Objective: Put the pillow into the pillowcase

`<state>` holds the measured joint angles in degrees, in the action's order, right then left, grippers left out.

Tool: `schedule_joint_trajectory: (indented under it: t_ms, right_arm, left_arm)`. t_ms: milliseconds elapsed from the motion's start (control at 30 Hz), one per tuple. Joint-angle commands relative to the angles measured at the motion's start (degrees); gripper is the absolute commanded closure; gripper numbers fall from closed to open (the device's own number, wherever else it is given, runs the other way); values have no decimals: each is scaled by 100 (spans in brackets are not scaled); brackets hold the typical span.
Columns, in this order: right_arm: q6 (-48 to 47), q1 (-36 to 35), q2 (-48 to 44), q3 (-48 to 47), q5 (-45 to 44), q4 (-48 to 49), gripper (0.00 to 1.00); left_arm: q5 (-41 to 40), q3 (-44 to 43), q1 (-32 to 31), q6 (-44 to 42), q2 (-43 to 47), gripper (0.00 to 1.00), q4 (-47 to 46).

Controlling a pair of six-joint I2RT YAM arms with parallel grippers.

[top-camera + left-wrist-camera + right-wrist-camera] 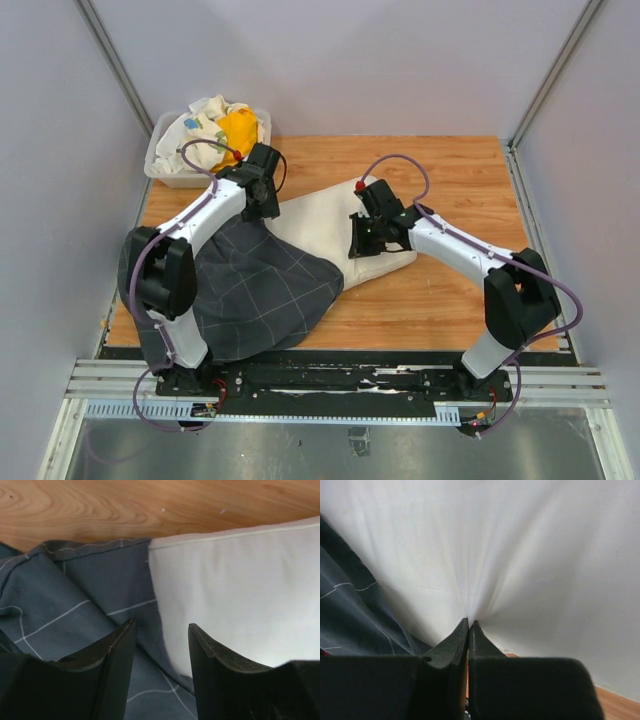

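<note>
The pillowcase hem near the pillowcase's far corner (266,226) is already between the gripper's open fingers beside the pillow (320,225). My left gripper will go down onto that hem next and close.
The cream-white pillow (320,225) lies across the middle of the wooden table, its left end inside the mouth of the dark grid-lined pillowcase (250,290). My right gripper (360,242) is shut on the pillow's cloth, which puckers at the fingertips in the right wrist view (469,622). My left gripper (268,200) is open at the far edge of the pillowcase mouth. In the left wrist view (161,635) the pillowcase hem (100,610) runs between the jaws, with the pillow (235,590) to the right.
A white plastic bin (160,168) at the back left holds a yellow cloth (240,128) and a white patterned cloth (200,125). Grey walls close in the table on three sides. Bare wood (450,170) shows at the right and back.
</note>
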<state>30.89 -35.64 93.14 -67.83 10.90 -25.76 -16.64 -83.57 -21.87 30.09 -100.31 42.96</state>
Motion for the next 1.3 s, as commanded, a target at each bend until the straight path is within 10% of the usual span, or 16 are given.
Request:
schedule_joint_trajectory:
  t_ms: [0,267,500,1267]
  right_arm:
    - [-169,-44,-274,135,-72,-75,99]
    - [-125,-49,-402,296,-33,7,99]
    - [-66,-57,-420,391,3,42,99]
    - [88,-250,-125,76,115,86,99]
  left_arm:
    - [-436,-152,89,-229,-182,50,228]
    - [-778,-7,173,-432,-419,48,132]
    - [-461,-123,180,-441,-620,99,-68]
    - [1848,-2216,-1124,-124,-1623,100,-426]
